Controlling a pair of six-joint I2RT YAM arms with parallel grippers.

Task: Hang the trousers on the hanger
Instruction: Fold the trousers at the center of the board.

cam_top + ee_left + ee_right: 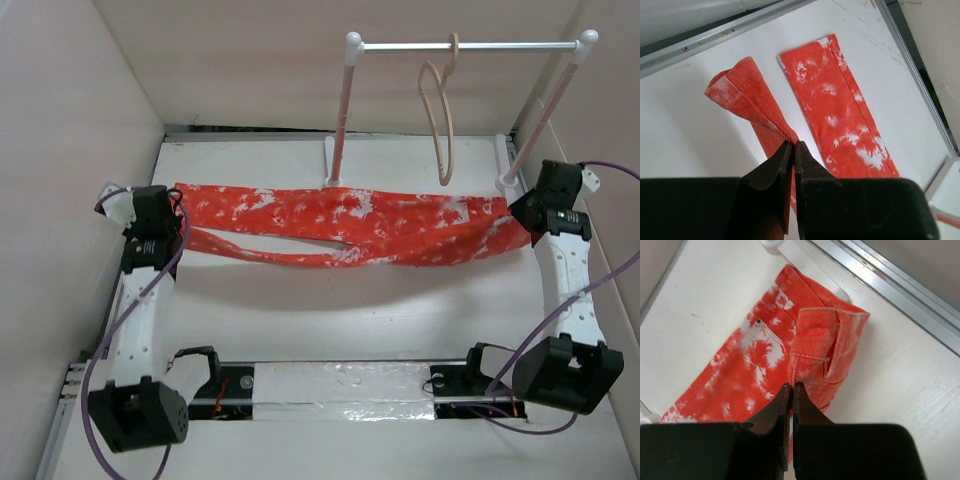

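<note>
I need to lower my right gripper next and carry the trousers' waist end outward onto the trousers' far edge near the rack's point(497, 202) point(790, 281) foot. The trouser legs still lie apart.
The red-orange trousers point(340, 225) with white blotches are stretched left to right across the table's far half. My left gripper point(178, 218) is shut on the hem end of one leg. In the left wrist view that leg point(747, 95) rises into the closed gripper point(793, 145), while the other leg point(840, 115) lies flat beside it. My right gripper point(516, 212) is shut on the waist end. Its wrist view shows the folded waistband point(822, 340) pinched at the gripper point(791, 386). The pale beige hanger point(441, 110) hangs by its hook from the rail, behind the trousers.
A white two-post rail rack point(465, 45) stands at the back right, its feet just behind the trousers. Walls close in the table on the left, back and right. A metal strip with silver tape point(340, 385) runs between the arm bases.
</note>
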